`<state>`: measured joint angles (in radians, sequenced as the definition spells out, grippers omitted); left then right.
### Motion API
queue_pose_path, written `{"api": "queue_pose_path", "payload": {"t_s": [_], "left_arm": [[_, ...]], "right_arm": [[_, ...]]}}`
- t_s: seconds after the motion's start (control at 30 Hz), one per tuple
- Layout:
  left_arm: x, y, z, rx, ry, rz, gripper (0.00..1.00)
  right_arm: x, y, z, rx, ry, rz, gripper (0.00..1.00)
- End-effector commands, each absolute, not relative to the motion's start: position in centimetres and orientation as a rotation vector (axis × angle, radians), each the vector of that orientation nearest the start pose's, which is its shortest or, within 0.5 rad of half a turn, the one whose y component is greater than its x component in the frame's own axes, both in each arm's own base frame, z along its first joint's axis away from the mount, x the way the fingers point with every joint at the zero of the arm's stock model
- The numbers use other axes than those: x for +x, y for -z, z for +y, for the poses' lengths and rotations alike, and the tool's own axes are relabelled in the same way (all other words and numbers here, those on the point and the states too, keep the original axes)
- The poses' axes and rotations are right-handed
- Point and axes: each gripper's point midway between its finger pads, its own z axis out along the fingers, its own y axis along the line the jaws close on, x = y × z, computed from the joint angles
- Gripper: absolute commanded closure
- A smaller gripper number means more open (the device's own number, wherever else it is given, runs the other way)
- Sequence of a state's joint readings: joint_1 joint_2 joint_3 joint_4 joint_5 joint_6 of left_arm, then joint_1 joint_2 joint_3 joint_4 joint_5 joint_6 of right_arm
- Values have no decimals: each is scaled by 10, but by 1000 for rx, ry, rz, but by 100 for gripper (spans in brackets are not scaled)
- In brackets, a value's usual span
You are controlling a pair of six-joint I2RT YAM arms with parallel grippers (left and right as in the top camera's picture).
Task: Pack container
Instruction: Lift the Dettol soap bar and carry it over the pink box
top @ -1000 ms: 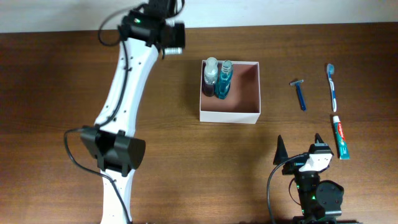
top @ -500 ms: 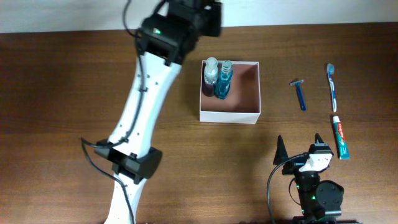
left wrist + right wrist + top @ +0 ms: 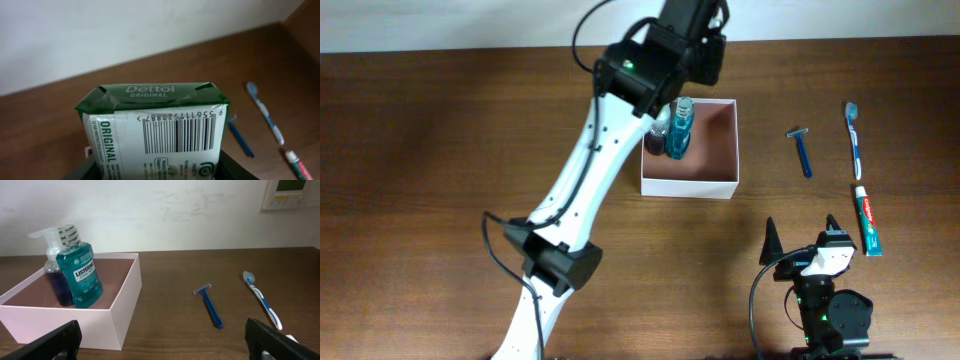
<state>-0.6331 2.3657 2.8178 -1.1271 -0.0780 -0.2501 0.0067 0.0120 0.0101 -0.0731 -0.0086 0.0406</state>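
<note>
My left gripper holds the Dettol soap and will next lower it toward the container's bare bottom, which is below it beside the mouthwash bottle [image 3: 681, 128]. It will release the soap clear of both bottles.
The container [image 3: 690, 185] is a white square box with a reddish-brown inside, standing mid-table. A teal mouthwash bottle [image 3: 681, 128] and a dark pump bottle [image 3: 54, 275] stand upright in its far left corner. My left gripper [image 3: 160, 171] is shut on a green and white Dettol soap pack [image 3: 152, 125], which fills the left wrist view. In the overhead view that gripper [image 3: 698, 45] hangs over the container's far left corner, and the arm partly hides the pump bottle. My right gripper [image 3: 802, 238] rests open near the front edge, right of the container [image 3: 75, 322], with nothing between its fingers.
Right of the container lie a blue razor [image 3: 803, 151], a blue and white toothbrush [image 3: 855, 138] and a toothpaste tube [image 3: 867, 221]. The left arm [image 3: 590, 170] stretches diagonally from the front left across the table. A white wall runs along the table's far edge.
My left arm has swung right along the far edge with the soap pack, from well left of the container to over its far left corner. The right arm has not moved.
</note>
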Motion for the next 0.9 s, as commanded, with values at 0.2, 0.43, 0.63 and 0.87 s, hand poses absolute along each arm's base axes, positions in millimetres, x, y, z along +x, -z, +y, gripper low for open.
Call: {"api": "queue_pose_path", "payload": {"t_s": [0.2,0.43,0.63,0.87], "left_arm": [[474,-254,-379,508,376,2317,57],[467,-221,-395,566,354,2368,57],[460,-196,-402,651,313,2402,57],[455,-145,-397,688,246,2519,57]], "right_arm": [[246,-156,3,15,-40,1647,1],[246,-156,3,15,-39,1647,1],[246,-156,3,15,-39,1647,1],[246,-156,3,15,-40,1647,1]]}}
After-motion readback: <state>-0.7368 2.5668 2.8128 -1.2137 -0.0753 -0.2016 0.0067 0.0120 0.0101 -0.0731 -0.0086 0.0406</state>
